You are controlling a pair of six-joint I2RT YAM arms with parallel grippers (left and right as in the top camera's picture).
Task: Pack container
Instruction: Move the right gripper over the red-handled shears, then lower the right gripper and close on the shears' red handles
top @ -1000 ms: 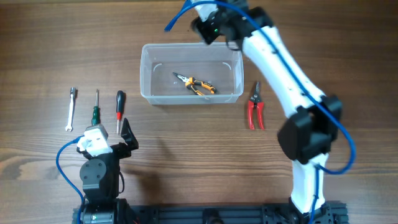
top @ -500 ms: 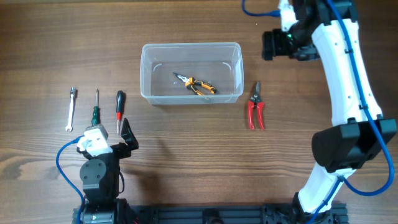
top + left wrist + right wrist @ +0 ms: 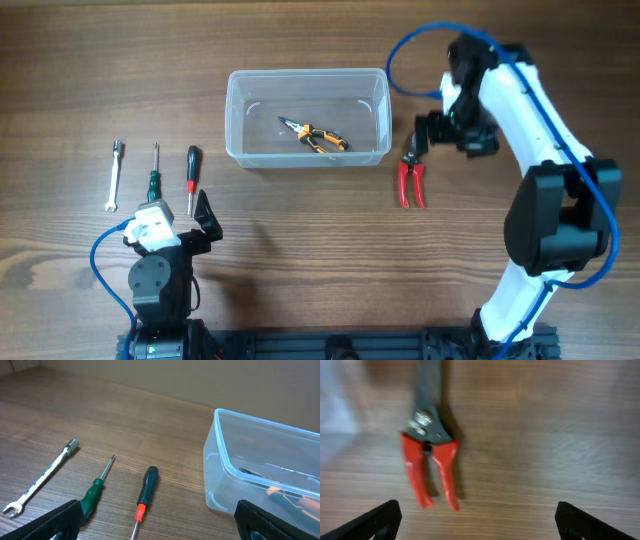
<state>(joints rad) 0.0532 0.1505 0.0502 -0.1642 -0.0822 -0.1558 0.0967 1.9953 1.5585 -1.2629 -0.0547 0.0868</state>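
Next, my right gripper moves down and toward the container (image 3: 308,118), then onto the cutters (image 3: 410,172) at the red handle farther from the container.
The container (image 3: 308,118), a clear plastic tub, stands at the table's middle back with orange-handled pliers (image 3: 316,137) lying inside. Red-handled cutters (image 3: 410,172) lie on the wood just right of it. My right gripper (image 3: 450,140) hovers open beside and slightly right of the cutters' head; in the right wrist view the cutters (image 3: 430,455) lie left of centre, ahead of the empty gripper (image 3: 477,527). My left gripper (image 3: 160,530) is open and empty near the front left, facing a black-and-red screwdriver (image 3: 145,495). The container (image 3: 260,467) stands to its right.
A green-handled screwdriver (image 3: 155,172), the black-and-red screwdriver (image 3: 192,178) and a small wrench (image 3: 115,175) lie in a row at the left. The wrench (image 3: 37,480) and green screwdriver (image 3: 96,491) also appear in the left wrist view.
My right arm has swung from above the container's back right corner, out to the right and down beside the red cutters, and its jaws have stayed open. The left arm has not moved.
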